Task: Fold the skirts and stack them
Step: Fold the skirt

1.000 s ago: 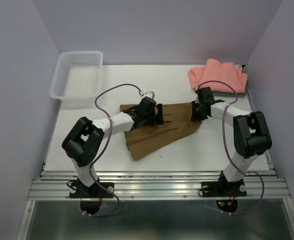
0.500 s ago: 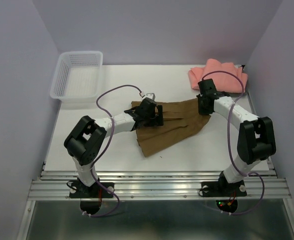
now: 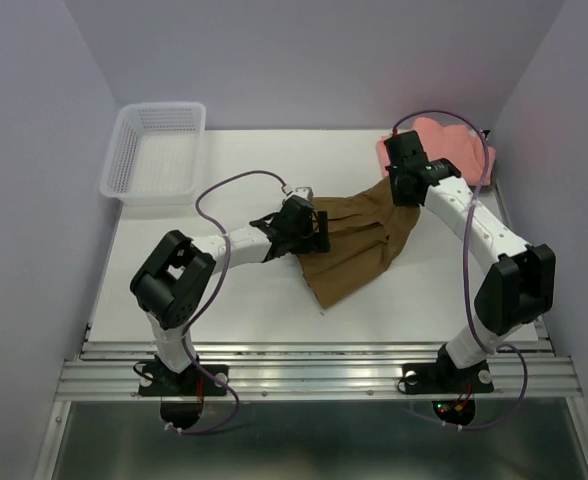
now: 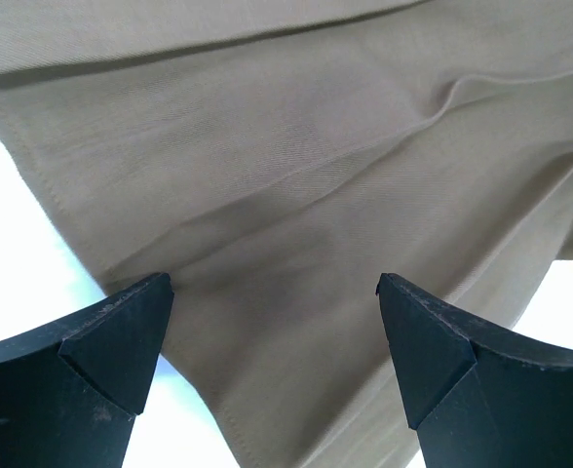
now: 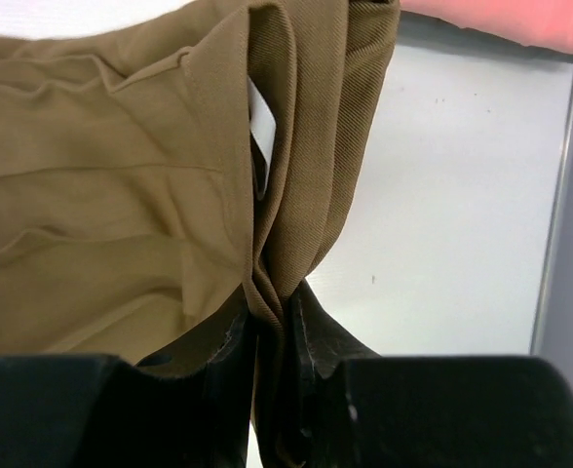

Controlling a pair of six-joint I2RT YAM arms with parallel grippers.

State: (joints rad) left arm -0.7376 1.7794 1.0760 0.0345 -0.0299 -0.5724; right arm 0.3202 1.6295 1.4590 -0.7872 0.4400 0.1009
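Note:
The olive-brown skirt is unfolded, so my right gripper must next go left in the top view and down over the skirt's opposite end to release its edge.
The olive-brown pleated skirt (image 3: 359, 245) lies spread on the white table, stretched toward the back right. My right gripper (image 3: 402, 190) is shut on a bunched edge of it (image 5: 296, 195), held near the salmon-pink skirt (image 3: 454, 150), which lies folded at the back right. My left gripper (image 3: 319, 232) is open, its jaws wide apart just over the skirt's left part (image 4: 267, 195), holding nothing. The pink skirt shows as a strip at the top of the right wrist view (image 5: 520, 19). The grey skirt is out of view.
A white mesh basket (image 3: 154, 150) stands at the back left. The table's right edge and the wall (image 5: 569, 244) are close to my right gripper. Purple walls enclose the table on three sides.
My right gripper has lifted the skirt's edge almost straight up. The cloth has slid right with it. My left gripper has shifted slightly right.

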